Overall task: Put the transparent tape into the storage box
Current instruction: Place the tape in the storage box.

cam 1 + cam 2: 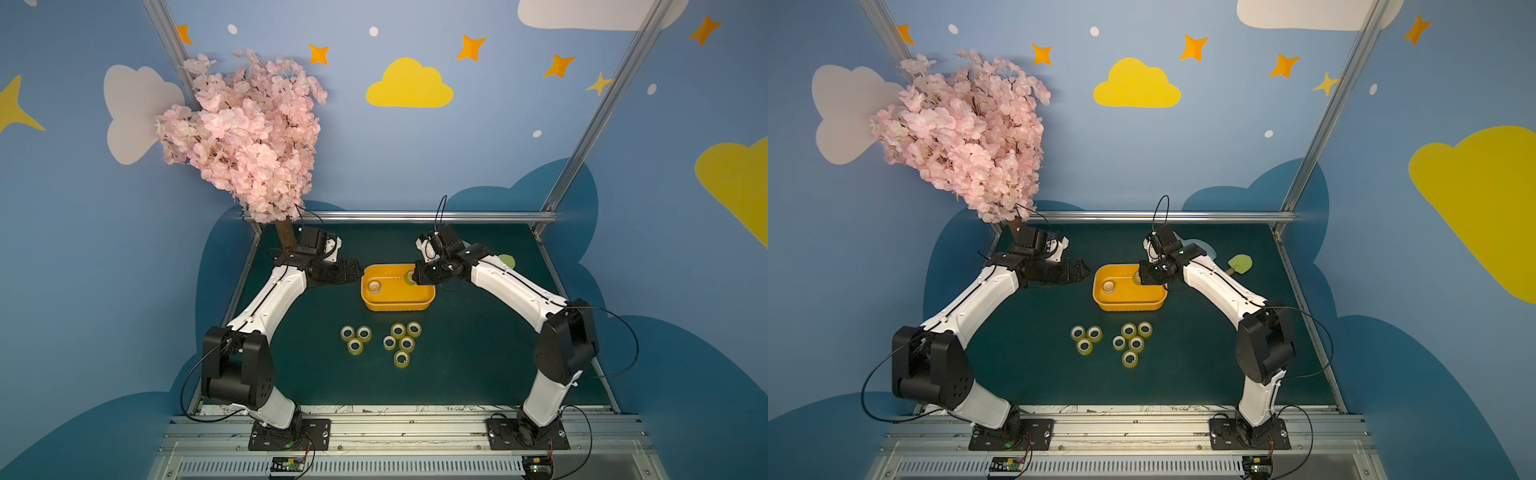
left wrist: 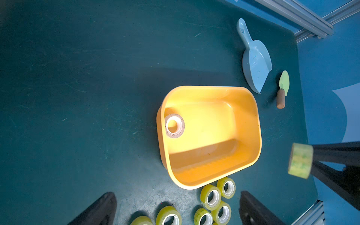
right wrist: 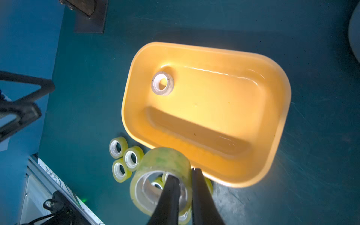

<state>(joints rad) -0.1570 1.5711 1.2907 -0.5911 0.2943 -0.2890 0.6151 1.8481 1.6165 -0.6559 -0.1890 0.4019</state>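
Note:
The right gripper moves toward the roll lying in the box and down onto the box's bottom beside it next, to release, as that spot is still empty.
The orange-yellow storage box [image 1: 397,305] [image 1: 1129,305] stands mid-table with one transparent tape roll [image 1: 375,286] [image 3: 162,83] lying flat at its left end. My right gripper [image 3: 184,173] [image 1: 411,278] is shut on the wall of another tape roll [image 3: 165,161] [image 2: 300,162], one finger inside the core and one outside. It hangs over the box's right far corner. Left of the box, my left gripper [image 2: 177,194] [image 1: 353,270] is open and holds nothing. Three loose rolls [image 1: 355,338] and several more [image 1: 401,343] lie in front of the box.
A pale blue dustpan [image 2: 255,64] and a green trowel [image 2: 283,85] [image 1: 1239,264] lie at the back right, behind my right arm. A pink blossom tree [image 1: 245,133] stands at the back left corner. A metal frame rail [image 1: 399,216] borders the far edge.

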